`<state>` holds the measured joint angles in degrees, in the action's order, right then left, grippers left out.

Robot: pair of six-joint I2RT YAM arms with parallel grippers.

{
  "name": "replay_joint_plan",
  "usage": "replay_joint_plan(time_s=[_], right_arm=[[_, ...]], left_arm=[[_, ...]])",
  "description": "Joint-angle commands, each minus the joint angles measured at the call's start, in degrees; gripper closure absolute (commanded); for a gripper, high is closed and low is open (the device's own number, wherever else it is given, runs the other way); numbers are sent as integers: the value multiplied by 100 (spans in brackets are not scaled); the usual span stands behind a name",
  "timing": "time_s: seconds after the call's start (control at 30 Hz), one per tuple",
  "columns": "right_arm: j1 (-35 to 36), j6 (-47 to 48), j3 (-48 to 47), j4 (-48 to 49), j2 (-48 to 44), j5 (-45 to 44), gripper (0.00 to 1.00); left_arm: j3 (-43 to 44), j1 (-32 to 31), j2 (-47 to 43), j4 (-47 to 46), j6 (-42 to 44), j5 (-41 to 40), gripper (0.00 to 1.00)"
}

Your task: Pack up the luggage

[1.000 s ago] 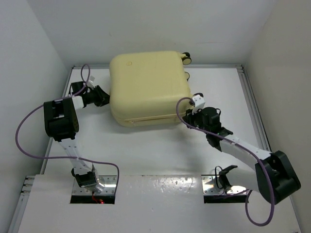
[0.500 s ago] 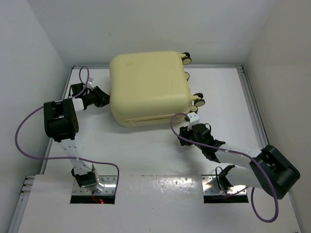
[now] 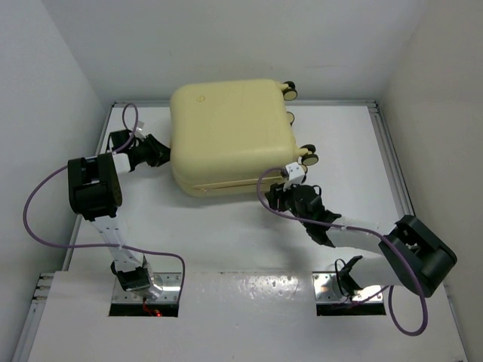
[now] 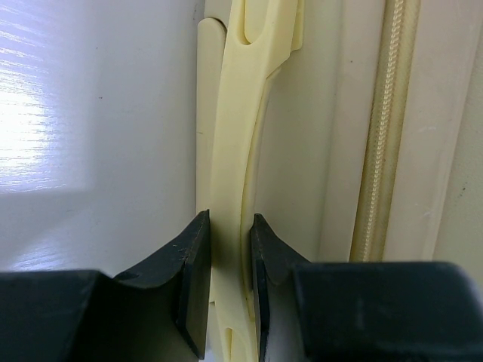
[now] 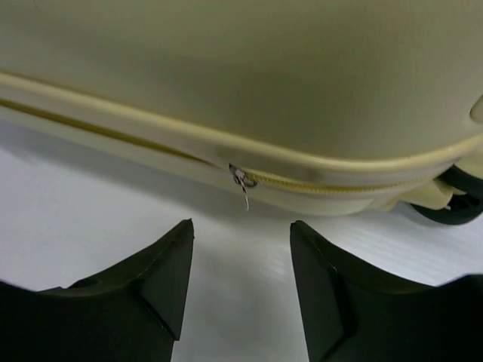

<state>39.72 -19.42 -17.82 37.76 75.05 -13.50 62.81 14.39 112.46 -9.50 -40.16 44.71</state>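
Observation:
The suitcase is not fully zipped yet, so the left gripper should next keep hold of the suitcase's side handle (image 4: pixel 241 113) and move it outward toward the back wall while the right gripper pulls the zipper, and only then let go of it over the bare tabletop there.
The luggage (image 3: pixel 230 136), a pale yellow hard-shell suitcase, lies closed and flat at the back of the white table. My left gripper (image 3: pixel 156 151) is at its left side, shut on the suitcase's slim side handle (image 4: pixel 241 113); both black fingers (image 4: pixel 192 264) press that handle. My right gripper (image 3: pixel 275 194) hovers low at the case's front right corner, open and holding nothing. In the right wrist view the small metal zipper pull (image 5: pixel 241 181) hangs from the zipper seam just beyond the gap between my open right gripper (image 5: pixel 241 226) jaws, without touching them.
Black-and-cream wheels (image 3: pixel 309 157) stick out on the suitcase's right side, one (image 5: pixel 453 204) close to my right fingers. White enclosure walls (image 3: pixel 60 75) stand on both sides and behind. A metal plate (image 3: pixel 249 290) spans the near edge by the arm bases.
My right arm has swung down and left from the suitcase's right side to its front right corner, and its jaws have opened wider. The left arm and suitcase have stayed still.

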Motion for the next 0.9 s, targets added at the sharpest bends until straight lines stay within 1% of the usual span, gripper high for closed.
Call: replay_joint_plan(time_s=[0.0, 0.17, 0.3, 0.37, 0.47, 0.5, 0.53, 0.63, 0.67, 0.8, 0.83, 0.87], right_arm=[[79, 87, -265, 540, 98, -91, 45], [-61, 35, -406, 504, 265, -276, 45], [-220, 26, -529, 610, 458, -171, 45], [-237, 26, -634, 654, 528, -84, 48], [-237, 70, -722, 707, 625, -65, 58], [-255, 79, -757, 724, 651, -57, 66], [-246, 70, -758, 733, 660, -48, 71], [-255, 70, -810, 742, 643, -13, 82], [-246, 53, -845, 750, 617, 40, 83], [-255, 131, -863, 785, 511, 49, 83], [-237, 158, -863, 803, 476, 58, 87], [-246, 175, -863, 829, 476, 58, 87]], left_arm=[[-119, 266, -14, 334, -106, -410, 100], [-119, 266, -14, 282, -159, -410, 100], [-119, 266, 39, 229, -211, -410, 100], [-67, 266, 91, 229, -211, -410, 100], [-15, 266, 91, 229, -211, -410, 100], [-14, 266, 144, 229, -211, -410, 100], [-14, 266, 144, 229, -211, -410, 100], [-14, 266, 144, 229, -264, -410, 100], [-14, 266, 144, 177, -264, -410, 100], [-76, 266, 144, 176, -264, -410, 100], [-76, 266, 144, 176, -316, -410, 100], [-76, 266, 144, 124, -317, -410, 100]])
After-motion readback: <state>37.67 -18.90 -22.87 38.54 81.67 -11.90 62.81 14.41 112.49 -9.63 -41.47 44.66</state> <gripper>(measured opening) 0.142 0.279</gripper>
